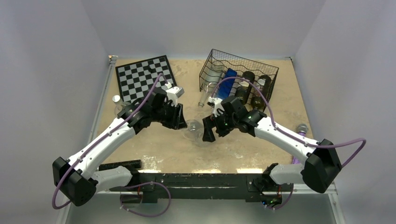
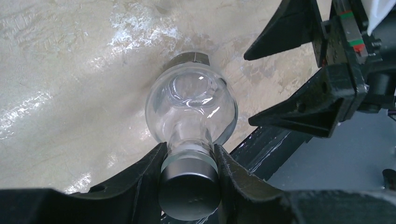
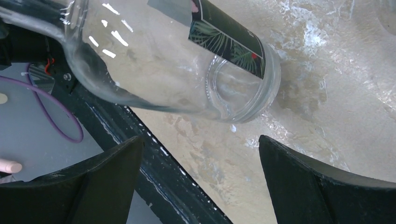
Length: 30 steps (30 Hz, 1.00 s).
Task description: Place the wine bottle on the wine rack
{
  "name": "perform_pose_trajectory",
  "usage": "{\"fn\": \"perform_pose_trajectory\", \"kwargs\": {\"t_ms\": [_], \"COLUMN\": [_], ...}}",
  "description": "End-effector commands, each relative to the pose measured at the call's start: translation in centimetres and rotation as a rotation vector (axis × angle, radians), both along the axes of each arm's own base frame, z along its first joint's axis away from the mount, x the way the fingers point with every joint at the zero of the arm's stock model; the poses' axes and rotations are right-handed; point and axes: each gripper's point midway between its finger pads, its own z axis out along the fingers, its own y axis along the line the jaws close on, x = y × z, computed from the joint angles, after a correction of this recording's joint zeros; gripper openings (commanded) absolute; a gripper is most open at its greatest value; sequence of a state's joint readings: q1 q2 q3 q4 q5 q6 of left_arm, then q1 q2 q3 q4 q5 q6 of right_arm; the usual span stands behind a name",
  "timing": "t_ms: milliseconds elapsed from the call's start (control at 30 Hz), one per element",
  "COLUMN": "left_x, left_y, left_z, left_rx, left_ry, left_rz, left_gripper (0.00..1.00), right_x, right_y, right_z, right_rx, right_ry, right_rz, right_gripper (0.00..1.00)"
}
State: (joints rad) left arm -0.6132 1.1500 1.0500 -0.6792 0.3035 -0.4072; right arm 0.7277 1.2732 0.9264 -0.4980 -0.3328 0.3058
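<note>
My left gripper lowers next, draws back, lays the tilted bottle on the sandy tabletop and releases it. The tabletop lies bare below and back of the gripper.
A clear glass wine bottle (image 1: 194,131) with a black cap (image 2: 189,189) and a dark leafy label (image 3: 229,44) hangs tilted over the sandy table between the two arms. My left gripper (image 1: 180,122) is shut on its neck just below the cap, as the left wrist view shows (image 2: 190,148). My right gripper (image 1: 208,131) is open, its fingers (image 2: 303,112) beside the bottle's body, and the bottle's base (image 3: 243,88) lies above its jaws (image 3: 201,140) without touching. The black wire wine rack (image 1: 212,58) stands at the back right.
The rack holds dark bottles (image 1: 254,86), a blue item (image 1: 229,77) and a clear bottle (image 1: 205,95) whose neck sticks out the front. A chessboard (image 1: 144,77) lies back left, a large clear bottle with a white cap (image 1: 116,100) near it. A black bar (image 1: 187,179) runs along the near edge.
</note>
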Motion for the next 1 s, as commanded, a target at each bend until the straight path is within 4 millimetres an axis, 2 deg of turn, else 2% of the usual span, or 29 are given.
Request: {"fn": "perform_pose_trajectory", "kwargs": {"t_ms": [0, 200, 567, 800, 967], "left_x": [-3.5, -5.4, -8.3, -8.1, -7.0], "left_y": [1.6, 2.3, 2.9, 2.0, 0.2], "left_z": [-3.0, -4.2, -5.1, -5.5, -6.0], "left_rx": [0.084, 0.102, 0.124, 0.098, 0.045], "left_ry": [0.109, 0.154, 0.271, 0.286, 0.252], "left_rz": [-0.092, -0.136, -0.213, -0.216, -0.226], "left_gripper": [0.0, 0.0, 0.0, 0.0, 0.0], "right_x": [0.3, 0.3, 1.5, 2.2, 2.2], "right_y": [1.5, 2.0, 1.8, 1.1, 0.5], "right_z": [-0.3, -2.1, -2.8, -3.2, -1.8], "right_rx": [0.032, -0.038, -0.101, -0.14, -0.123], "right_ry": [-0.009, 0.009, 0.022, 0.021, -0.007], "right_rz": [0.03, 0.035, -0.056, -0.118, -0.157], "right_gripper": [0.97, 0.97, 0.96, 0.96, 0.95]}}
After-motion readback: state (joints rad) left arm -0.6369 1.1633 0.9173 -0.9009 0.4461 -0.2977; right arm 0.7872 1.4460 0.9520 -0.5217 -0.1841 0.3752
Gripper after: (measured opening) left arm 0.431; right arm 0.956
